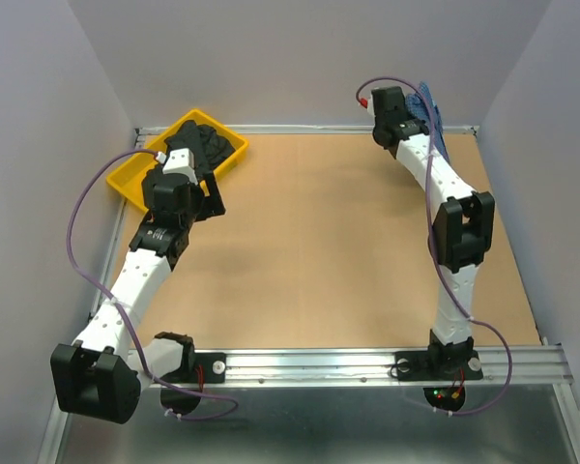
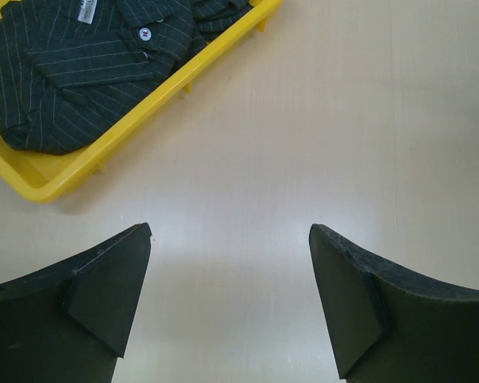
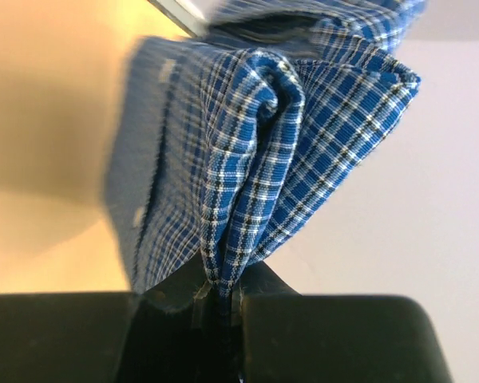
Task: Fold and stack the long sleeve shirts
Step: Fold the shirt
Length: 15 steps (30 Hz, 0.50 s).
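My right gripper should next move down and back toward the table's middle (image 1: 331, 230) and lay the hanging blue checked shirt down, because the tan surface there is bare.
The black shirt (image 1: 205, 143) lies crumpled in a yellow tray (image 1: 133, 182) at the back left. In the left wrist view the shirt (image 2: 72, 72) shows fine pale stripes and a small white tag (image 2: 86, 9). My left gripper (image 1: 213, 196) hovers over bare table just right of the tray, open and empty (image 2: 231, 239). My right gripper (image 1: 398, 116) is at the back right edge, shut on a bunched fold of the blue checked shirt (image 3: 279, 144), pinched between the fingertips (image 3: 223, 299). The blue shirt (image 1: 429, 108) hangs beside that arm.
The yellow tray's rim (image 2: 136, 120) lies just ahead and left of my left fingers. The tan table (image 1: 319, 251) has a metal rail at the near edge and grey walls on three sides. The right arm reaches along the right side.
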Tool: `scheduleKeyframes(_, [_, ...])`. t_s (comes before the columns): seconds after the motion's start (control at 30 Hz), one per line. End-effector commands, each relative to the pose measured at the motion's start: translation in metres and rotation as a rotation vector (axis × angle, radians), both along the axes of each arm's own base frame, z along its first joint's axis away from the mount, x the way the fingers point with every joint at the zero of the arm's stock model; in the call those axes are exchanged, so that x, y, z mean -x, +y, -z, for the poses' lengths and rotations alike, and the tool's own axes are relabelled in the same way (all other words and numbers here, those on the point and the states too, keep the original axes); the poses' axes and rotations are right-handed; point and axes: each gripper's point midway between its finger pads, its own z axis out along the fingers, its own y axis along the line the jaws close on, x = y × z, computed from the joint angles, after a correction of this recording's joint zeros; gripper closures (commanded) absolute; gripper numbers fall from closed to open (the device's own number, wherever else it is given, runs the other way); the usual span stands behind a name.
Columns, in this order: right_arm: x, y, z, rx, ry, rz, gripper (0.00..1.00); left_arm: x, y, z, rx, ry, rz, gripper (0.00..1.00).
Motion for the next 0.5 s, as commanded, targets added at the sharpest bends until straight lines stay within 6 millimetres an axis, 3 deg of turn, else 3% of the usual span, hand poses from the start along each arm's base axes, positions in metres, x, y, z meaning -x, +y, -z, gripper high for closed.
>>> scheduleKeyframes(0.0, [0.002, 0.002, 0.001, 0.159, -0.035, 0.07, 0.99, -0.004, 0.0, -0.008, 0.014, -0.041, -0.003, 0.09])
scheduleKeyframes(0.07, [0.001, 0.027, 0.038, 0.171, 0.021, 0.03, 0.99, -0.005, 0.0, -0.007, 0.012, -0.039, -0.007, 0.09])
scheduleKeyframes(0.1, [0.001, 0.027, 0.053, 0.176, 0.047, 0.031, 0.99, -0.005, 0.0, -0.008, 0.012, -0.04, -0.007, 0.09])
scheduleKeyframes(0.27, [0.024, 0.067, 0.14, 0.205, 0.167, -0.007, 0.99, -0.005, -0.003, -0.008, 0.025, -0.04, 0.005, 0.09])
scheduleKeyframes(0.37, [0.039, 0.089, 0.168, 0.184, 0.202, -0.053, 0.99, -0.006, -0.006, -0.004, 0.031, -0.028, 0.019, 0.1])
scheduleKeyframes(0.47, [0.052, 0.106, 0.176, 0.181, 0.215, -0.085, 0.99, -0.006, -0.006, -0.005, 0.035, -0.03, 0.024, 0.09])
